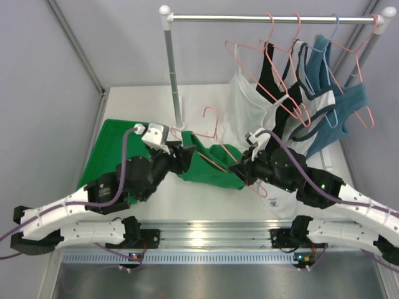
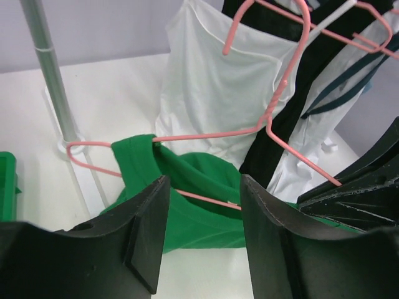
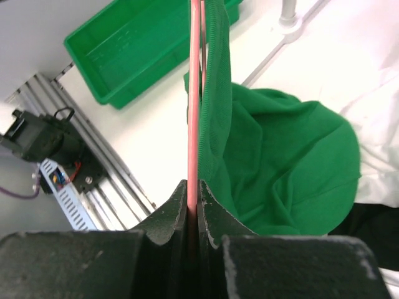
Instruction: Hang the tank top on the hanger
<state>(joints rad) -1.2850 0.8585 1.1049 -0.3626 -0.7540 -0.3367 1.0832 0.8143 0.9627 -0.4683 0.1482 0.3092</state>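
Observation:
My right gripper rises outward to the rack bar's free part (image 1: 234,19) next, hooks the hanger on and releases its wire, since the tank top hangs from the hanger.
The bright green tank top (image 1: 209,167) hangs in a heap from the salmon-pink hanger (image 1: 214,118) just above the table's middle. In the left wrist view one strap of the tank top (image 2: 187,187) is looped over the left end of the hanger (image 2: 206,134). My right gripper (image 1: 240,168) is shut on the hanger's wire (image 3: 194,112), with the tank top (image 3: 280,156) draped to its left. My left gripper (image 1: 182,156) is open and empty at the top's left edge. Its fingers (image 2: 146,230) stand wide apart just short of the fabric.
A green plastic tray (image 1: 109,146) lies at the left and also shows in the right wrist view (image 3: 137,50). The rack's pole (image 1: 172,68) and bar (image 1: 274,18) stand behind, with white, black and teal tops (image 1: 324,106) hung on it. A white garment (image 1: 280,202) lies under my right arm.

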